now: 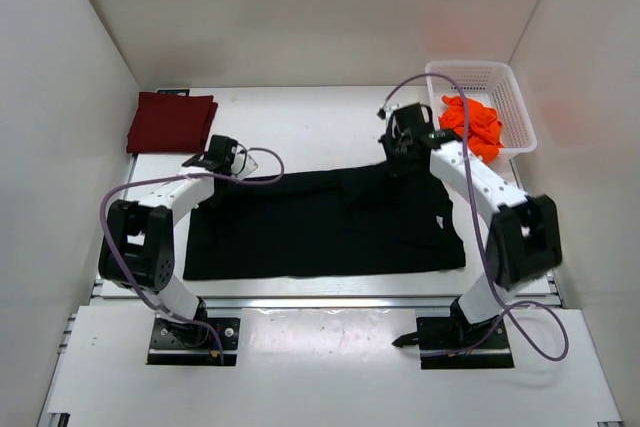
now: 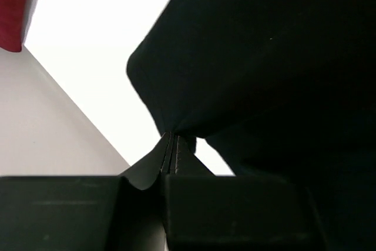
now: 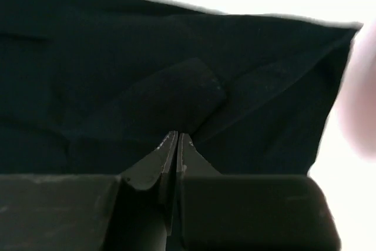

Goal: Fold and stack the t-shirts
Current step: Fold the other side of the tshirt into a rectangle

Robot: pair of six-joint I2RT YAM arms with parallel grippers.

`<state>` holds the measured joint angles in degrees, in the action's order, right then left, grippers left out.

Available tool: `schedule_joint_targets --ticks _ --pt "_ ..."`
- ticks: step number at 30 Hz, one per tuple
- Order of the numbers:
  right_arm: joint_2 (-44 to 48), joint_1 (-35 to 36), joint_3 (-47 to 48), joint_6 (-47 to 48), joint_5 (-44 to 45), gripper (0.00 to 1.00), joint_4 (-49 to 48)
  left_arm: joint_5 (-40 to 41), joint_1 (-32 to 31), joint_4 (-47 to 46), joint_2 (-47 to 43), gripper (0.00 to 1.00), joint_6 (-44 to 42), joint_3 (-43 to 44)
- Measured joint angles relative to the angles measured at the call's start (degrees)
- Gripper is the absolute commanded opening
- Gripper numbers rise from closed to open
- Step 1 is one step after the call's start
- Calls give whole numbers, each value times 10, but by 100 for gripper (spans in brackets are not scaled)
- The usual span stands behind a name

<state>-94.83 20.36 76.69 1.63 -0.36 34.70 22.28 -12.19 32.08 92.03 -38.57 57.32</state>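
Note:
The black t-shirt's near part lies spread a short way back toward my base, so my left gripper will next draw the t-shirt's pinched corner there and release it.
The black t-shirt [image 1: 320,222] lies spread across the middle of the table. My left gripper [image 1: 212,179] is shut on its far left corner; the left wrist view shows the cloth [image 2: 264,57] pinched at the fingertips [image 2: 171,136]. My right gripper [image 1: 392,162] is shut on the shirt's far right edge; the right wrist view shows a fold of cloth [image 3: 170,98] at the fingertips [image 3: 177,136]. The maroon t-shirt [image 1: 170,122] lies folded at the far left, also in the left wrist view [image 2: 14,4]. The orange t-shirt [image 1: 472,125] is bunched in the basket.
A white mesh basket [image 1: 495,82] stands at the far right corner. White enclosure walls close the left, back and right. Purple cables loop from both arms over the table. The arm bases are bolted at the near edge.

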Motion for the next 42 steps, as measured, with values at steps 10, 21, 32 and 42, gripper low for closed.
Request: schedule_joint_targets --ticks 10,21,32,42 --pt "178 -15 -210 -75 3 0 -21 30 -1 -41 -47 0 -113 -97" --pt "281 -33 -221 -120 -31 0 -32 41 -4 -12 -88 0 -139 -8" --pt "364 -42 -313 -155 -65 0 -28 43 -34 37 -156 0 -158 -183" --pt "396 -47 -344 -169 -81 0 -15 44 -33 41 -157 0 -154 -183"
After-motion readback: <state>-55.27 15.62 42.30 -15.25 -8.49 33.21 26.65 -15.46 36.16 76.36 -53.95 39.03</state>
